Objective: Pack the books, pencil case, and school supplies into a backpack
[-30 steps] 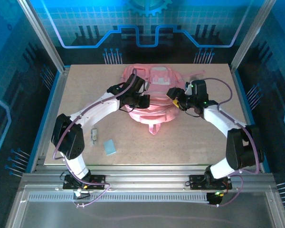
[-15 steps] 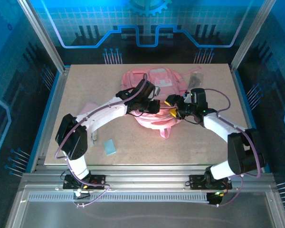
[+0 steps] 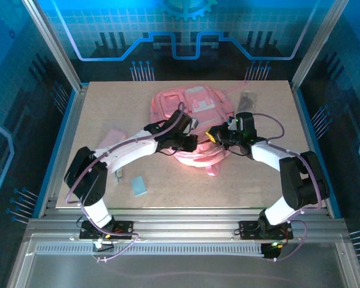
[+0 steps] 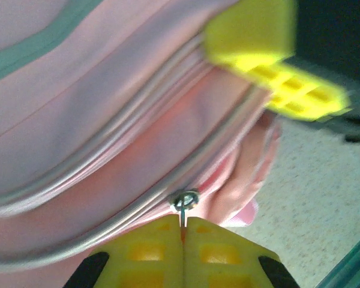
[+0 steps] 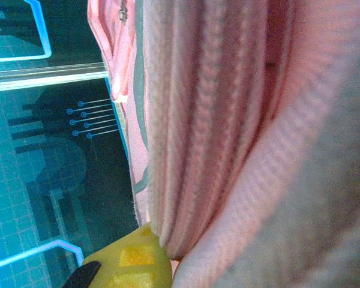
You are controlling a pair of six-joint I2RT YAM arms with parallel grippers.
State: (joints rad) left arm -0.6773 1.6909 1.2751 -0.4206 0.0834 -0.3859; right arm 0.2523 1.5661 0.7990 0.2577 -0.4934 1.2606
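Note:
The pull (image 4: 185,201) should go along the seam, which is still shut there, to the backpack's side edge between my left gripper and the pencil case. My left gripper should drag it there and release it.
The pink backpack (image 3: 192,111) lies at the table's back middle. My left gripper (image 3: 189,143) is at its near edge, shut on the metal zip pull (image 4: 185,201); its yellow pads (image 4: 150,255) meet around the pull's tab. My right gripper (image 3: 213,137) faces it from the right, shut on a fold of backpack fabric (image 5: 186,198), with one yellow finger (image 5: 132,261) showing under the fold. A pale pink item (image 3: 114,139) lies just behind the left arm, partly hidden by it. A pale blue flat rectangle (image 3: 139,186) and a small grey item (image 3: 119,174) lie near the front left. The books are out of view.
A dark packet (image 3: 247,97) lies at the back right beside the backpack. A pink strap (image 3: 211,167) trails from the backpack toward the front. The aluminium frame (image 3: 66,60) rings the table. Bare tabletop (image 3: 228,186) stretches across the front right.
The right gripper has shut on the backpack's fabric. Both grippers came nearer the front edge of the bag, and the left kept its hold on the zip pull. The bag shifted.

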